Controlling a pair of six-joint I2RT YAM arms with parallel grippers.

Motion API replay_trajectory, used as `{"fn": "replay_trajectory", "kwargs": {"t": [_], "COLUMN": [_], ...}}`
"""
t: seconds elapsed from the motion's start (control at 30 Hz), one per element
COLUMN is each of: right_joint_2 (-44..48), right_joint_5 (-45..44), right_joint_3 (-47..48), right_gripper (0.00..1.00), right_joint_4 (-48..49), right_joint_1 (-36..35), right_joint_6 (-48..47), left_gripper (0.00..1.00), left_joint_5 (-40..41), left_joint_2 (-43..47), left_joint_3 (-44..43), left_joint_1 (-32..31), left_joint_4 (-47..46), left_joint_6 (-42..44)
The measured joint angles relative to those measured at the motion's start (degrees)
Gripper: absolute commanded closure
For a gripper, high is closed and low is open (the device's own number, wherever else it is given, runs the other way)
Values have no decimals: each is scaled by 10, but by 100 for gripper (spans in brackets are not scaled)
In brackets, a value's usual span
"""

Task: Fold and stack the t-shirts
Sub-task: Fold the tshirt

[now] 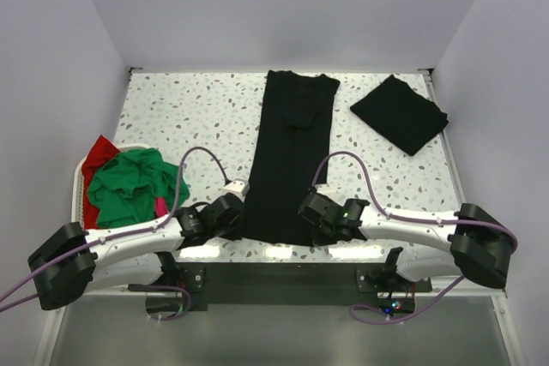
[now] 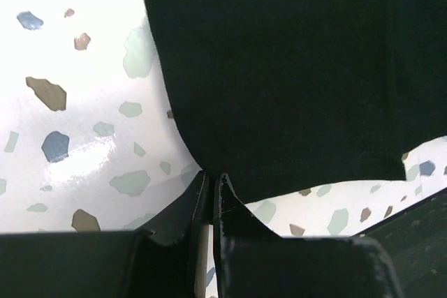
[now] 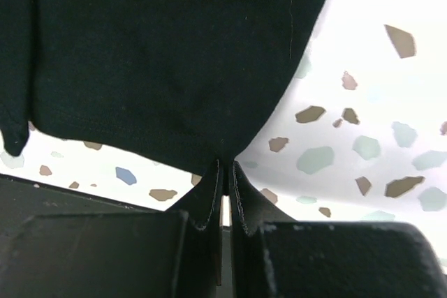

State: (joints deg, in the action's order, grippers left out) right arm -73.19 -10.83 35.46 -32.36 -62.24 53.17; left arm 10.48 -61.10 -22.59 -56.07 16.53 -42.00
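Observation:
The black t-shirt still lies as a long strip, so the robot's left gripper should carry its hem corner up and outward to about the strip's middle and let go of it there.
A black t-shirt (image 1: 287, 152), folded lengthwise into a long strip, lies down the middle of the table. My left gripper (image 1: 241, 215) sits at its near left corner. In the left wrist view the gripper (image 2: 211, 176) is shut, its tips pinching the hem corner of the black cloth (image 2: 293, 68). My right gripper (image 1: 305, 209) is at the near right corner. In the right wrist view that gripper (image 3: 225, 165) is shut on the hem of the black cloth (image 3: 160, 54). A second black t-shirt (image 1: 399, 114) lies folded at the back right.
A white basket (image 1: 83, 171) at the left table edge holds crumpled green (image 1: 133, 184), red (image 1: 101, 152) and magenta (image 1: 160, 206) shirts. The speckled tabletop (image 1: 197, 117) ends at white walls behind and to both sides.

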Motion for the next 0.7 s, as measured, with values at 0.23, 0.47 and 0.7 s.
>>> {"fn": "replay_trajectory", "kwargs": {"t": [0.23,0.47,0.7], "right_joint_2": [31,55,56], "right_joint_5": [-44,-90,-95], "right_joint_3": [21,63,95], "right_gripper": [100,100,100], "right_joint_4": [-34,-36,-12], "right_joint_1": [1,56,148], "right_joint_6": [-4,-47,-122], "left_gripper": [100,100,100], "left_joint_5": [40,48,19], "left_joint_2": [3,5,-43], "left_joint_3": [0,-21,-81], "left_joint_1": [2,37,93], "left_joint_4": [-43,-95,-178], "left_joint_6": [-2,26,67]}}
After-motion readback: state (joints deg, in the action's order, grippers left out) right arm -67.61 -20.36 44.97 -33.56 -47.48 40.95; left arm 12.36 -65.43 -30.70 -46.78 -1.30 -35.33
